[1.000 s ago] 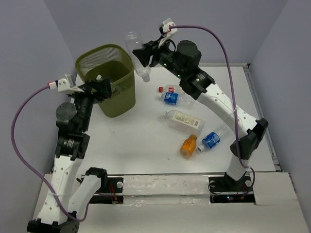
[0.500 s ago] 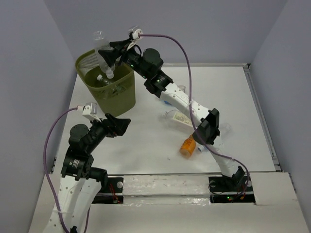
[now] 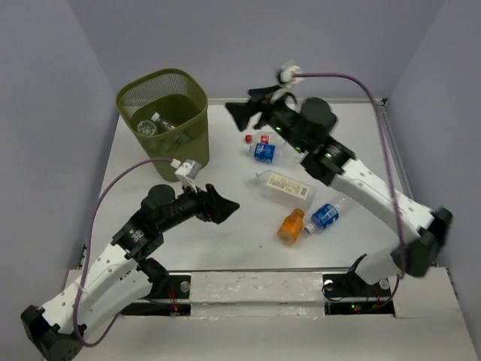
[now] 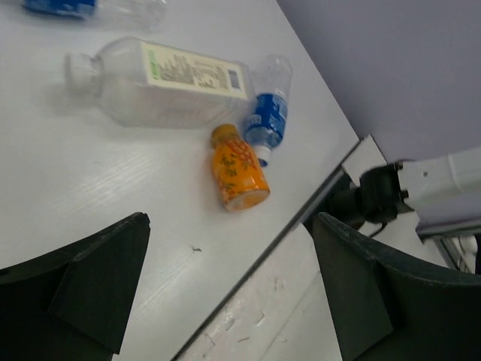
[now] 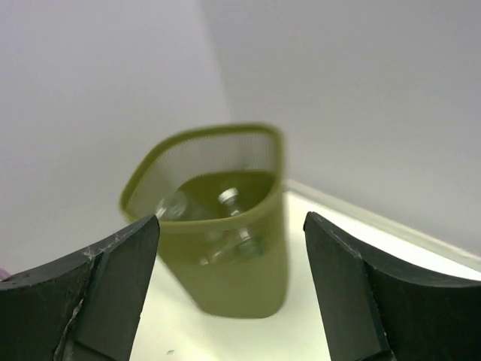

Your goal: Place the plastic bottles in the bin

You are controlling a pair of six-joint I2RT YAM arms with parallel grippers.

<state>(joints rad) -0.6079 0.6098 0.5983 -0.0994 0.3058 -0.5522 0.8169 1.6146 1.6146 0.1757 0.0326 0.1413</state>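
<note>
The orange bottle's end with the cap is beside other bottles. I will move my left gripper to the right in the top view and down onto the orange bottle's lower body (image 3: 288, 230) (image 4: 242, 183).
The olive-green mesh bin (image 3: 197, 135) stands at the back left, with clear plastic bottles (image 3: 154, 122) lying inside it. Five more bottles lie on the table: a red-labelled one with a red cap (image 3: 263, 150), a blue-labelled one, a large clear one with a white label (image 3: 284, 186), an orange one (image 3: 291, 226) and a small blue-labelled one (image 3: 325, 216). My right gripper (image 3: 237, 114) hangs open and empty to the right of the bin, facing it (image 5: 218, 256). My left gripper (image 3: 225, 207) is open and empty, well above the table left of the orange bottle (image 4: 239, 169).
The table's near edge and the right arm's base (image 4: 391, 192) show in the left wrist view. Grey walls enclose the table at the back and on both sides. The left arm's purple cable (image 3: 120, 180) loops in front of the bin.
My right gripper opened over the bin, dropped a clear bottle in, then drew back to the right. My left arm swung from the bin down toward the table's middle.
</note>
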